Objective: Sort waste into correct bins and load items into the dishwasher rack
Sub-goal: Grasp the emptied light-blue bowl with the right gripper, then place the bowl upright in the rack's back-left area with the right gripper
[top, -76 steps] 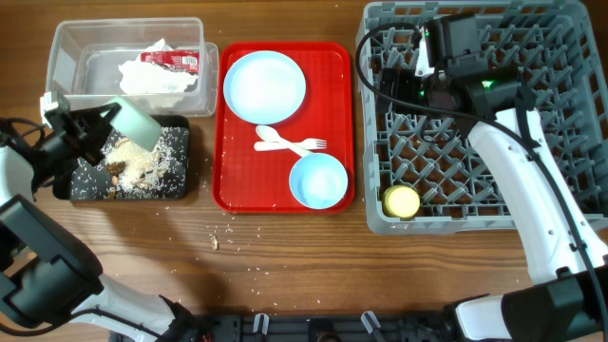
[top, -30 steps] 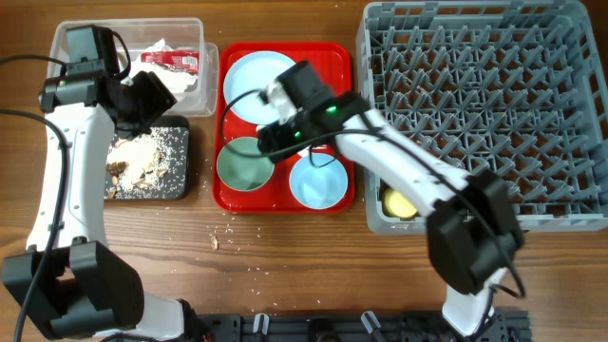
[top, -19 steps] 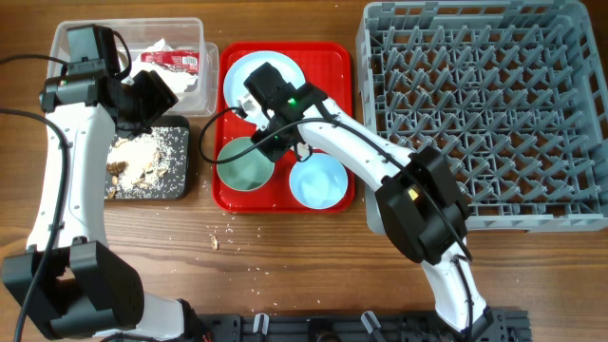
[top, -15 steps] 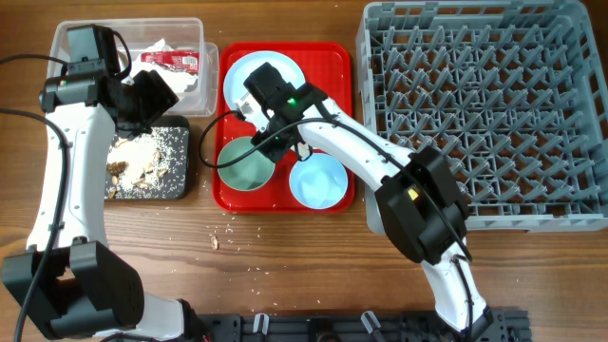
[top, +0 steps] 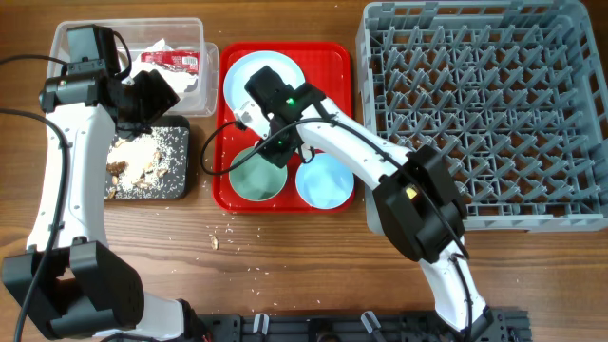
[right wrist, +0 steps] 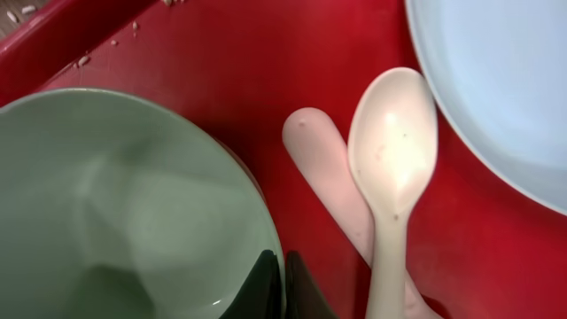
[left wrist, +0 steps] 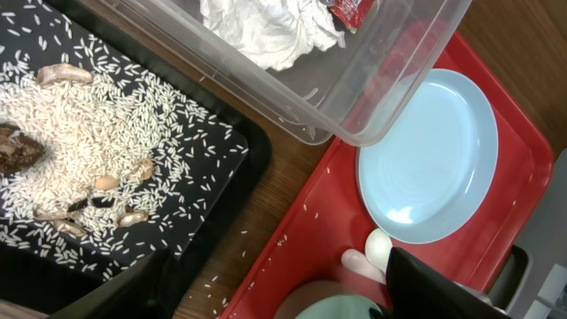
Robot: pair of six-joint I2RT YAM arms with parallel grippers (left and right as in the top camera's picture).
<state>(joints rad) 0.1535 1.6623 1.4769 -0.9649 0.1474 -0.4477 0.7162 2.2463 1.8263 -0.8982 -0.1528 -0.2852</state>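
My right gripper should next lift the pale greenish bowl, move outward over the rack's far corner [top: 397, 46] beside the red tray, tilt the bowl and lower it in, because that corner is empty.
My right gripper [top: 276, 150] [right wrist: 282, 268] is shut on the right rim of a pale greenish bowl [top: 255, 179] [right wrist: 115, 204] on the red tray [top: 334, 104]. A white spoon [right wrist: 393, 151] lies on a fork handle [right wrist: 323, 168] just right of that rim. A light blue bowl [top: 326, 181] sits beside it, and the blue plate [top: 249, 74] [left wrist: 434, 151] is behind, partly under my arm. My left gripper [top: 147, 95] [left wrist: 266, 297] hangs open and empty over the edge between the clear tub [top: 71, 57] and the black tray [top: 180, 185]. The tub holds a napkin [top: 179, 84] and a sauce packet [top: 171, 59].
The grey dishwasher rack [top: 484, 114] fills the right side. Rice and brown scraps [left wrist: 80, 168] cover the black tray. Loose crumbs [top: 228, 237] lie on the wood in front of the red tray. My right arm crosses the rack's near left corner.
My right gripper has shut on the greenish bowl's rim, and the bowl has moved from over the black tray onto the red tray. The left arm has swung in from the left edge and its gripper has opened.
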